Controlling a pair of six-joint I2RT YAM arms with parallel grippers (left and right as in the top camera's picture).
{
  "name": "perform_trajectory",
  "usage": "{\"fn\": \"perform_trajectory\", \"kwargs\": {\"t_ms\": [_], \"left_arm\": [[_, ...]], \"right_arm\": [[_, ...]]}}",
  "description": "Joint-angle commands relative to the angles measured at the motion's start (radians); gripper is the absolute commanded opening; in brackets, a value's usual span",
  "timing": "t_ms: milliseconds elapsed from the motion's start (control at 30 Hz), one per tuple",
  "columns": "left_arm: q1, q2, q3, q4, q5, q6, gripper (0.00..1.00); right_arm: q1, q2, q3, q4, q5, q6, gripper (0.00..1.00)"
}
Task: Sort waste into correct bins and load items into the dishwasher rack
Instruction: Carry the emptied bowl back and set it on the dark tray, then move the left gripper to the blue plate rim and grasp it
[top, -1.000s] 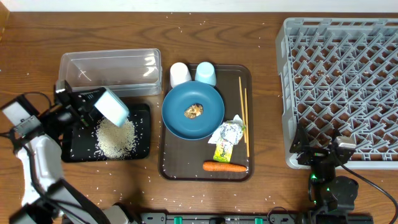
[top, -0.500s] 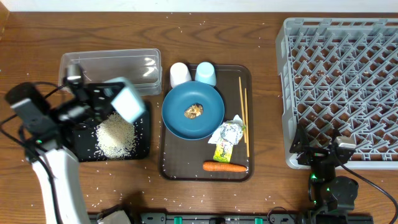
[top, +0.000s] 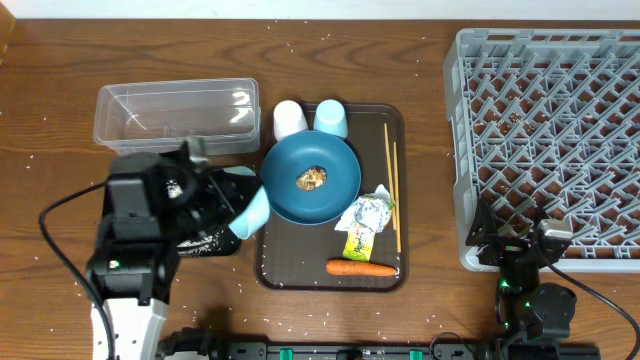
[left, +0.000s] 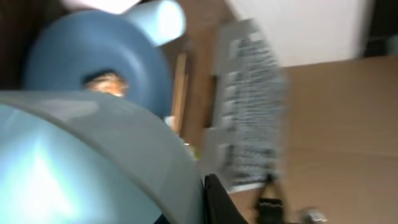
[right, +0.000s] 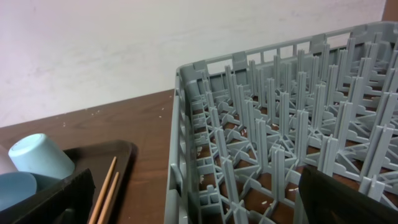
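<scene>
The space by the carrot (top: 360, 267) is bare, so my left gripper will next move the tilted bowl back and down, set it level on the brown tray's near corner and release it.
My left gripper (top: 232, 203) is shut on the rim of the small light-blue bowl (top: 252, 211), which hangs tilted between the black tray (top: 222, 243) and the blue plate (top: 288, 195). The bowl (left: 81, 162) fills the lower left of the blurred left wrist view. A brown food lump (top: 312, 178) lies on the plate. The white cup (top: 289, 119), light-blue cup (top: 331, 117), chopsticks (top: 391, 185), wrapper (top: 364, 222) and carrot (top: 360, 267) sit on the brown tray. Rice (top: 203, 240) shows on the black tray, mostly hidden by my arm. My right gripper (top: 520, 252) stands open at the dishwasher rack's (top: 550, 130) front-left corner.
The clear tub (top: 175, 115) stands behind the black tray. The brown serving tray (top: 280, 272) lies mid-table. Stray rice grains dot the wood around it. In the right wrist view the rack wall (right: 186, 143) is close ahead, with the chopsticks (right: 106, 190) to its left.
My left arm has swung right and nearer, carrying the bowl from above the black tray's rice to the plate's left edge. The right arm has not moved.
</scene>
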Motion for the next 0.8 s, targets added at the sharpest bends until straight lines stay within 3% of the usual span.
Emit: {"fn": "perform_trajectory", "kwargs": {"t_ms": [0, 67, 267, 433, 600, 767], "left_arm": [[-0.108, -0.024, 0.011, -0.006, -0.162, 0.120, 0.06], [-0.191, -0.024, 0.011, -0.016, -0.204, 0.116, 0.06], [-0.486, 0.034, 0.011, -0.170, -0.552, 0.034, 0.06], [-0.709, 0.171, 0.011, -0.157, -0.699, -0.060, 0.06], [-0.836, 0.345, 0.011, -0.109, -0.771, -0.131, 0.06], [-0.855, 0.505, 0.011, -0.099, -0.755, -0.198, 0.06]], "right_arm": [[-0.016, -0.003, -0.002, -0.005, 0.003, -0.006, 0.99], [-0.016, -0.003, -0.002, -0.005, 0.003, -0.006, 0.99], [-0.016, -0.003, -0.002, -0.005, 0.003, -0.006, 0.99], [-0.016, -0.003, -0.002, -0.005, 0.003, -0.006, 0.99], [-0.016, -0.003, -0.002, -0.005, 0.003, -0.006, 0.99], [-0.016, -0.003, -0.002, -0.005, 0.003, -0.006, 0.99]]}}
